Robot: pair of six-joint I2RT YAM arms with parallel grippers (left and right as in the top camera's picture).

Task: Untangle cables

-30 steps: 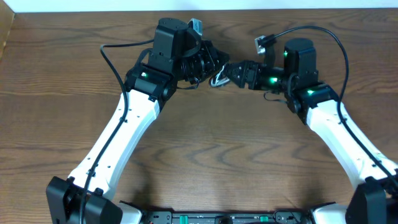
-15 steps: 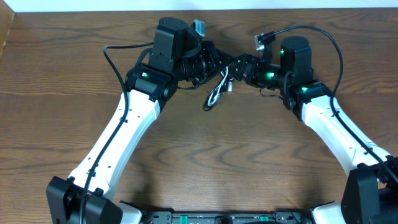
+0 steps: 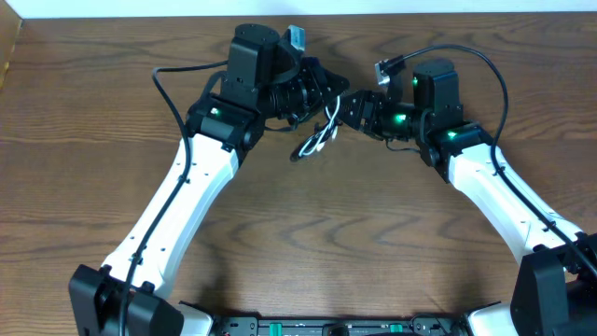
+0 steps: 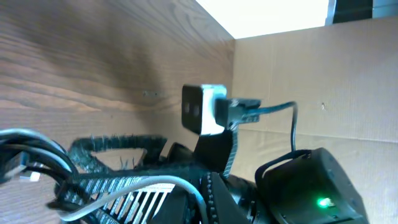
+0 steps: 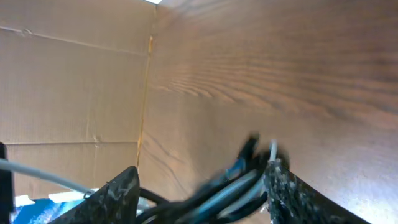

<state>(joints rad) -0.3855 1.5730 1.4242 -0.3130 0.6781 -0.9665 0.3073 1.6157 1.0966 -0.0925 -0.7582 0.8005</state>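
Note:
The tangled loop is hanging in the air, so my left gripper should next move down and back toward my base over the bare tabletop and let go of the white cable.
The cables (image 3: pixel 315 140), one black and one white, hang in a tangled loop just below where the two grippers meet at the back of the table. My left gripper (image 3: pixel 326 91) is shut on them. In the left wrist view the white cable (image 4: pixel 124 190) runs between its ribbed fingers (image 4: pixel 118 180), and black loops (image 4: pixel 25 149) trail to the left. My right gripper (image 3: pixel 348 106) faces the left one tip to tip. Its fingers (image 5: pixel 115 196) stand apart, with the blurred cable bundle (image 5: pixel 242 180) lying across the gap and against the right-hand finger.
A cardboard wall (image 4: pixel 298 62) stands at each side of the table. The arms' own thick black wires arc out at the left (image 3: pixel 168 93) and the right (image 3: pixel 490 65). The right arm's wrist camera (image 4: pixel 202 109) sits close in front of the left gripper.
The cable bundle, bunched between the grippers a second ago, now hangs below them as a loose loop. The right gripper has shifted slightly left and its fingers have narrowed a little.

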